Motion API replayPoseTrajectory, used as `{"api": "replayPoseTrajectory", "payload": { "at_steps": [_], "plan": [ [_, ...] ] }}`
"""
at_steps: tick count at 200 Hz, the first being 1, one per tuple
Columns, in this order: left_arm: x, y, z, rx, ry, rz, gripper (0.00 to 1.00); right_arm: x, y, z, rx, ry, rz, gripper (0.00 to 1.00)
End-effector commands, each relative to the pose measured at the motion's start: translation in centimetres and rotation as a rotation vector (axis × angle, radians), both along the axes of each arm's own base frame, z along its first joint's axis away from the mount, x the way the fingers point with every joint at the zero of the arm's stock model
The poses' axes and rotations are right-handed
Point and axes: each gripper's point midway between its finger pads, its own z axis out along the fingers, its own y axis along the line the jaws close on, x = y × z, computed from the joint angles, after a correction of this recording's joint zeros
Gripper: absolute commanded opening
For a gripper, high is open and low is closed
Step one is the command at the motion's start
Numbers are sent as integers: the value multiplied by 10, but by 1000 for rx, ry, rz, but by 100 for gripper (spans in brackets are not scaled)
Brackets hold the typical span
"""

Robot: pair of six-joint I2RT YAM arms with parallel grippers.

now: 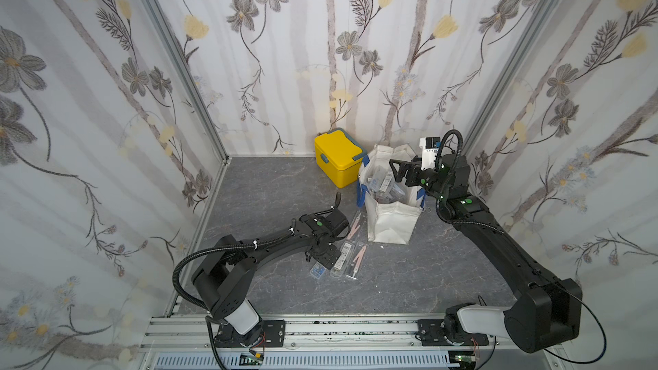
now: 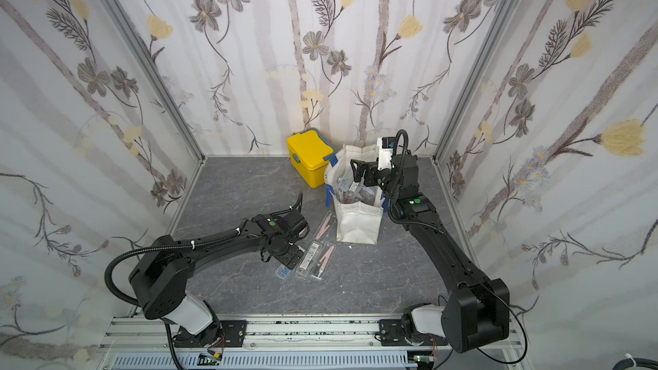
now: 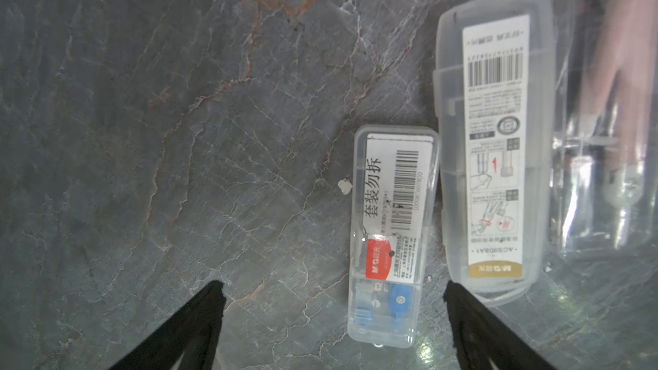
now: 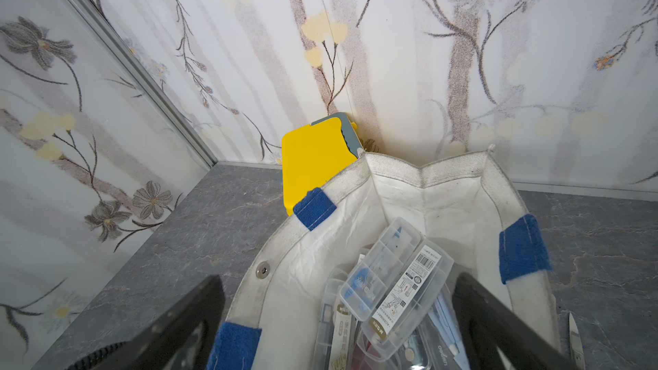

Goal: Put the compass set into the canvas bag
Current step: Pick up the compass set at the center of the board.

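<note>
My left gripper lowers onto the small case's end with blue parts next, one finger beside each long edge. The case is narrower than the open fingers.
The off-white canvas bag [image 1: 388, 224] [image 2: 358, 227] with blue strap handles stands upright at the back right, its mouth open [image 4: 445, 201]. Several clear plastic cases lie inside it [image 4: 398, 279]. My right gripper [image 4: 338, 281] [image 1: 397, 169] hangs open over the bag's mouth, holding nothing. On the table in front of the bag lie compass set pieces: a small clear case with blue parts [image 3: 390, 240] [image 1: 317, 271], a long labelled clear case [image 3: 495, 144] [image 1: 343, 256] and a pink compass in a clear pack [image 3: 612, 83] [image 1: 359, 259]. My left gripper [image 3: 333, 290] [image 1: 325, 256] is open, low over the small case's end.
A yellow lidded box [image 1: 338, 158] [image 4: 313, 161] stands against the back wall, touching the bag's left side. Another pink compass pack [image 1: 357, 224] lies beside the bag's front left corner. A pointed metal tool [image 4: 575, 338] lies on the table right of the bag. Papered walls enclose three sides.
</note>
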Motion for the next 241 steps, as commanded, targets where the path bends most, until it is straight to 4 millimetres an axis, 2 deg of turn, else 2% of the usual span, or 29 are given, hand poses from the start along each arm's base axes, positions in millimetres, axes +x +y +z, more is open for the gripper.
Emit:
{"api": "replayPoseTrajectory", "payload": {
  "at_steps": [1, 63, 136, 173, 241],
  "plan": [
    [-12, 2, -4, 29, 60, -43, 95, -2, 3, 12, 10, -51, 22, 99],
    [-19, 0, -21, 64, 126, -47, 92, 0, 6, 6, 19, -44, 32, 100],
    [-24, 4, -40, 111, 182, -54, 78, -2, 7, 13, 35, -60, 41, 99],
    [-24, 7, -47, 134, 200, -41, 63, -4, 8, 17, 45, -71, 44, 100],
    [-29, 8, -56, 141, 240, -48, 49, -5, 5, 23, 58, -89, 33, 99]
  ]
}}
